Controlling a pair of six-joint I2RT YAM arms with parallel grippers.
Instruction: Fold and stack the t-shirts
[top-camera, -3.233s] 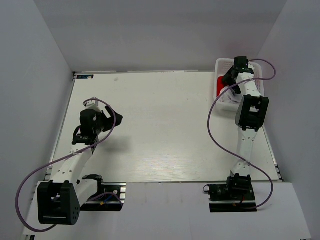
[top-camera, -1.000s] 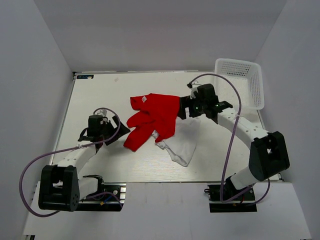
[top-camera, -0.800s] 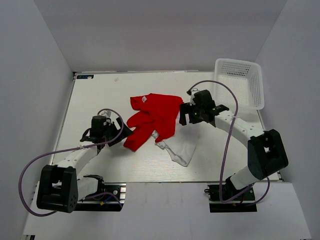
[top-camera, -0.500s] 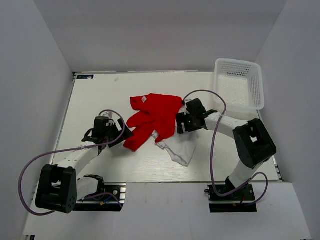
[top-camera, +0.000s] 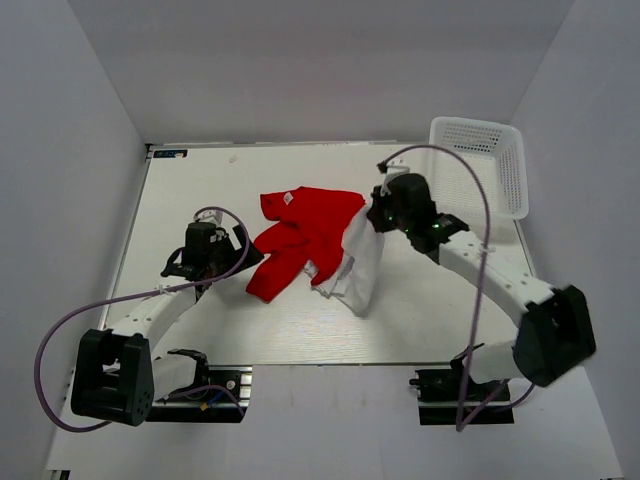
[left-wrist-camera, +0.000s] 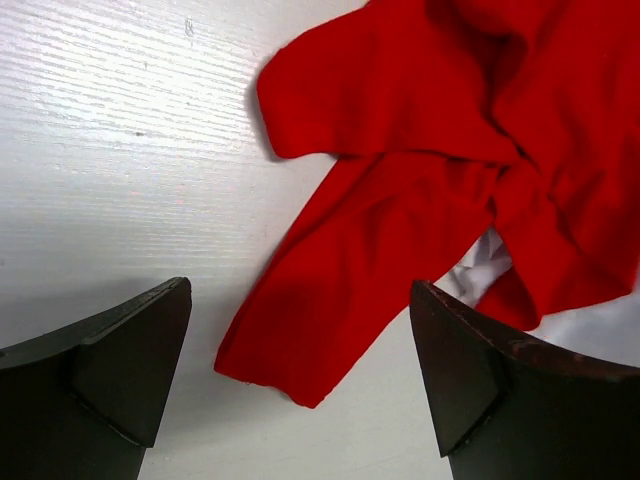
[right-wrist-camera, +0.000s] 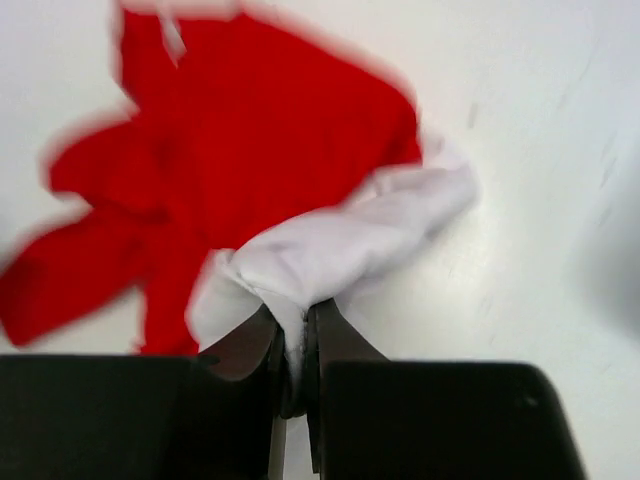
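My right gripper moves up, to the right in the top view and down to a point above the mesh basket to release next, so the hanging cloth clears the basket's rim.
A crumpled red t-shirt (top-camera: 305, 238) lies in the middle of the table, seen close in the left wrist view (left-wrist-camera: 430, 170). A white t-shirt (top-camera: 358, 265) lies partly under its right side. My right gripper (top-camera: 379, 218) is shut on a bunched fold of the white t-shirt (right-wrist-camera: 345, 240) and holds that edge raised, and the cloth hangs down from it to the table. In the right wrist view the gripper (right-wrist-camera: 297, 335) pinches the fold, with the red t-shirt (right-wrist-camera: 220, 170) behind. My left gripper (top-camera: 236, 258) stands open just left of the red sleeve, its fingers (left-wrist-camera: 120, 360) on either side of the sleeve end.
A white mesh basket (top-camera: 478, 126) stands at the back right corner of the table. Purple cables loop from both arms. The white table (top-camera: 200, 190) shows bare wood grain left of and behind the shirts.
My right gripper came down on the white t-shirt's upper edge, shut on it and lifted it, so the cloth now hangs bunched. The left arm crept slightly towards the red sleeve.
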